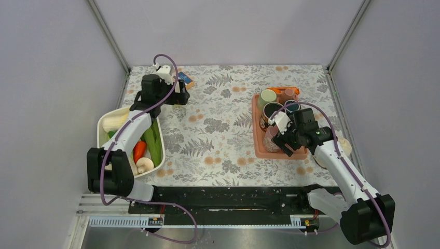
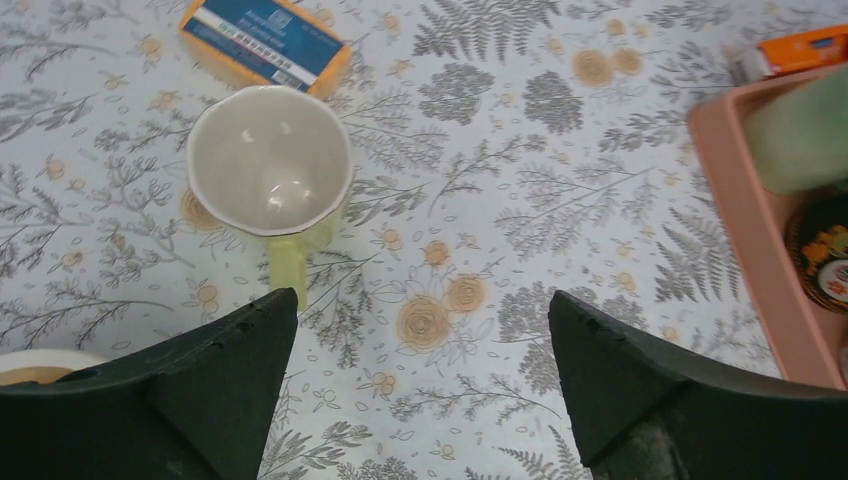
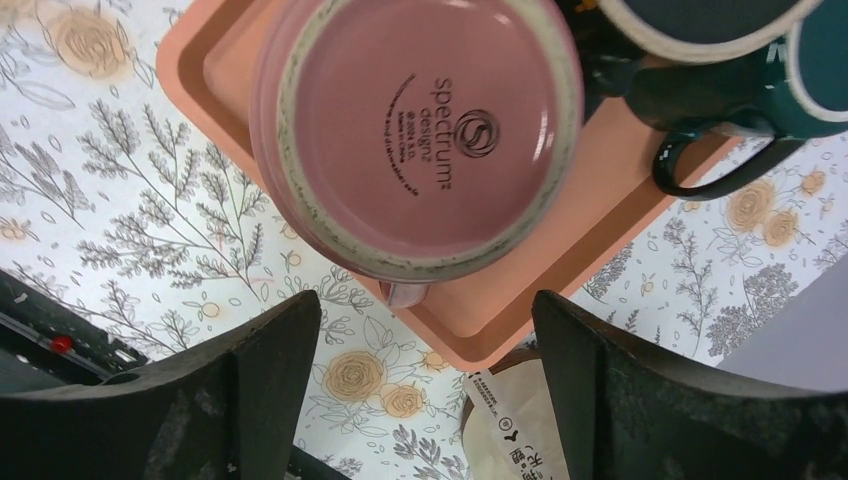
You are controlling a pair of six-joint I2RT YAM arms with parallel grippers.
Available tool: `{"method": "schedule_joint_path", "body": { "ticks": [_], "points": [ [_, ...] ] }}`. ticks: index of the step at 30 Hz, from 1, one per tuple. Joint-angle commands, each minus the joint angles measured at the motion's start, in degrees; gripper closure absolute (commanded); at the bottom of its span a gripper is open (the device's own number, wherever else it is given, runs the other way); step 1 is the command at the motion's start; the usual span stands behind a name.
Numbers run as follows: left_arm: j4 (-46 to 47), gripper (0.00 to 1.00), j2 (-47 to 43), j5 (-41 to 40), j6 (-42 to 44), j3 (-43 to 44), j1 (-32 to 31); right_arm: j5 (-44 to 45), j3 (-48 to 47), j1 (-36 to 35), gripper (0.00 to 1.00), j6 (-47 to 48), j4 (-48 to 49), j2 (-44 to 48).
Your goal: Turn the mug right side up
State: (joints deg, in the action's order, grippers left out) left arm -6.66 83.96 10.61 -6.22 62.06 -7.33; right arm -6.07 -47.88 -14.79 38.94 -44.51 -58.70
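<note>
My right gripper is above the pink mug's handle (image 3: 405,294), which points between its open fingers, so next it will lower onto that handle and close on it.
A pink mug (image 3: 420,130) stands upside down, base up, in the near-left corner of a salmon tray (image 3: 600,210); its handle points toward my fingers. In the top view the mug (image 1: 269,139) is partly covered by my right gripper (image 1: 285,145). My right gripper (image 3: 425,300) is open and empty, hovering above the mug's near side over the tray's corner. My left gripper (image 2: 422,300) is open and empty, above the tablecloth just near of an upright yellow-green mug (image 2: 270,160). In the top view the left gripper (image 1: 180,97) is at the far left, and that mug is hidden under the arm.
The tray (image 1: 256,124) also holds a green cup (image 1: 267,97), a dark mug (image 1: 272,110) and a teal mug (image 3: 810,70). A blue-and-orange sponge (image 2: 265,40) lies beyond the yellow-green mug. A white basin (image 1: 104,129) with vegetables stands left. A beige packet (image 3: 530,420) lies beside the tray's near corner.
</note>
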Motion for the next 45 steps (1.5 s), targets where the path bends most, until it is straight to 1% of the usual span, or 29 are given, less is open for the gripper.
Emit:
{"method": "schedule_joint_path", "body": {
  "ticks": [1,4,6,9,10,11,16,20,25,31,32,41,45],
  "points": [
    [0.9,0.01,-4.6,9.2,1.8,-1.5,-0.4,-1.3,1.6,1.0,0.15,4.3,0.3,-1.3],
    [-0.4,0.01,-5.9,14.8,3.3,-2.0,-0.4,-3.8,2.9,2.1,0.18,6.9,2.0,-1.7],
    [-0.5,0.01,-6.6,16.8,4.0,-2.8,-0.4,-5.5,3.2,2.9,0.21,8.2,3.0,-2.3],
    [-2.5,0.01,-6.7,20.4,5.6,-2.6,-0.4,-7.9,2.5,3.9,0.29,9.0,3.9,-3.6],
    [-3.2,0.01,-6.6,21.6,5.8,-2.5,-0.4,-8.7,2.3,4.2,0.32,9.3,4.1,-4.0],
    [-4.0,0.01,-6.7,22.6,7.0,-2.3,-0.4,-9.1,2.2,4.4,0.34,9.5,4.2,-4.5],
    [-5.0,0.01,-7.5,23.5,9.3,-3.5,-0.4,-11.0,1.9,4.6,0.35,10.3,5.1,-7.1],
    [-4.2,0.01,-8.2,23.4,9.5,-4.8,-0.4,-11.0,2.0,4.7,0.43,10.4,5.8,-8.5],
    [-4.1,0.01,-8.3,23.7,9.3,-4.9,-0.4,-10.6,2.6,4.7,0.66,10.2,6.9,-8.7],
    [-4.0,0.01,-8.3,24.0,9.0,-4.8,-0.4,-10.0,3.5,4.7,0.99,9.9,7.5,-7.2],
    [-4.0,0.01,-8.3,24.0,9.0,-4.8,-0.4,-9.8,3.6,4.7,1.00,9.8,7.4,-6.7],
    [-3.8,0.01,-8.9,24.5,8.9,-4.8,-0.4,-10.2,4.7,4.6,1.00,9.4,7.4,1.4],
    [-3.5,0.01,-9.2,24.7,8.8,-5.1,-0.4,-10.8,4.9,4.7,1.00,8.9,7.4,3.5]
  ]
}}
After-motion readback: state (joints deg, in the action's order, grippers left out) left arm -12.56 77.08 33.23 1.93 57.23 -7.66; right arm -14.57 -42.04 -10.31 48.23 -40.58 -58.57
